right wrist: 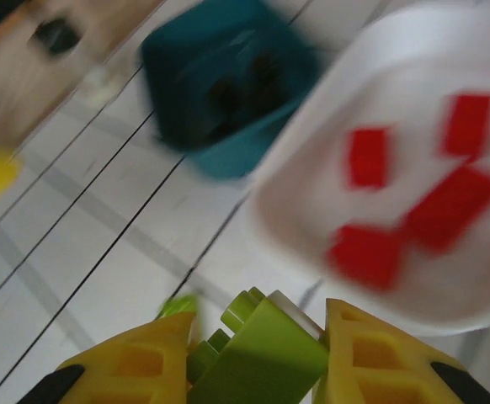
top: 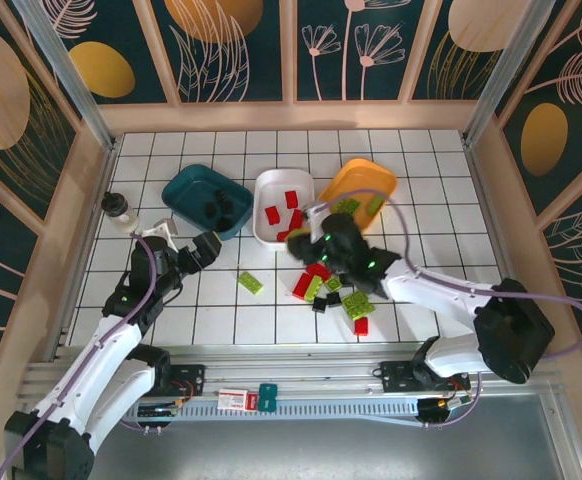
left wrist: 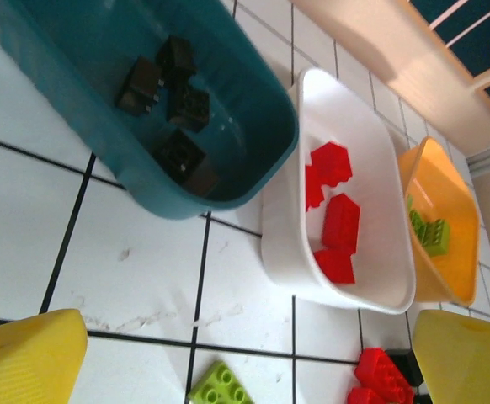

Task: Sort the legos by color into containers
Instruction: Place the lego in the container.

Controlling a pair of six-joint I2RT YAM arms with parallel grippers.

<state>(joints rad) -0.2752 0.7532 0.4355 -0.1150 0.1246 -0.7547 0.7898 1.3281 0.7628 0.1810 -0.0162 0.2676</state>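
Note:
I will next carry the lime green lego outward with my right gripper, over the near half of the orange tub, and let go of it among the matching green ones.
My right gripper (top: 309, 243) hovers by the near end of the white tub (top: 271, 190), shut on a lime green lego (right wrist: 270, 358) whose studs stick out between the yellow fingers (right wrist: 371, 362). Red legos (right wrist: 367, 156) lie in the white tub (right wrist: 312, 194), and black ones (left wrist: 178, 101) in the dark teal tub (left wrist: 262, 118). The orange tub (top: 356, 180) holds green legos (left wrist: 430, 234). My left gripper (top: 203, 250) stands open just near of the teal tub (top: 186, 190), over bare tile. One lime green lego (top: 250, 283) lies alone. A mixed pile of legos (top: 336, 295) sits at centre front.
A small black-lidded jar (top: 118, 210) stands left of the teal tub. Wooden walls close in the tiled table on three sides. A red-and-white card (top: 233, 399) lies on the front rail between the arm bases.

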